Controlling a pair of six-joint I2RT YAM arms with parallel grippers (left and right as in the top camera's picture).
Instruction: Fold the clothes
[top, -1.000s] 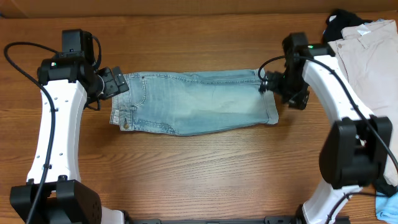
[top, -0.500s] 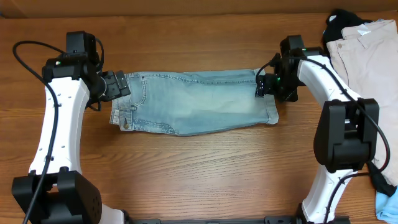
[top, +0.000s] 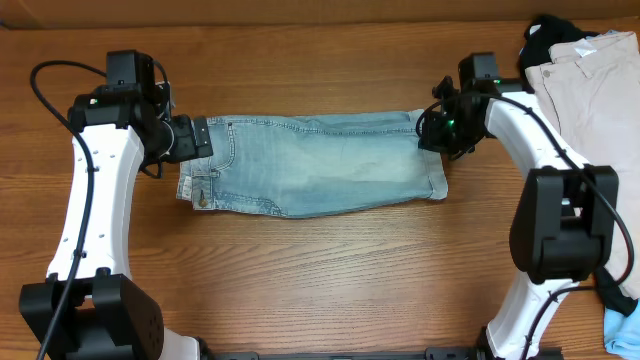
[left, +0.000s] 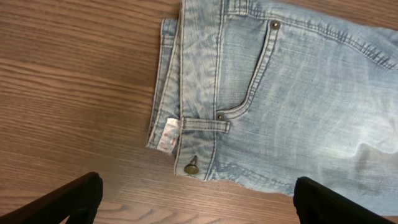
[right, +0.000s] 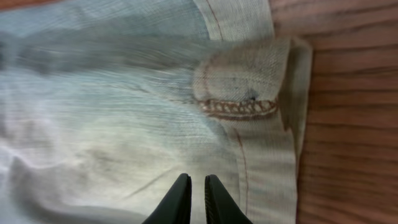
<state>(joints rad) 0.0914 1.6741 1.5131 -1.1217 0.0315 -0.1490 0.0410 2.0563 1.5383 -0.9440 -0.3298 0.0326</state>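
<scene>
The left gripper moves down, wide open, over the waistband (top: 203, 164) (left: 200, 93) next, beside the pocket below it, where bare wood alongside leaves finger room.
The clothes, a pair of faded light-blue denim shorts (top: 320, 165), lie flat across the middle of the table, waistband to the left and cuffed hem to the right. My left gripper (top: 195, 140) stands wide open at the waistband's far corner; in the left wrist view its fingers (left: 74, 199) straddle bare wood just short of the button and belt loop (left: 205, 124). My right gripper (top: 432, 130) is at the far hem corner. In the right wrist view it (right: 198, 179) is pinched nearly together on the denim (right: 112, 112) beside the cuff (right: 261, 81).
Beige trousers (top: 590, 90) and a black garment (top: 548, 35) are piled at the back right, close behind the right arm. A pale blue cloth (top: 622, 325) shows at the front right corner. Bare wood table (top: 320, 270) lies in front of the shorts.
The right gripper has gone from open to pinched together at the far hem corner. The left gripper has edged closer to the waistband and stays open.
</scene>
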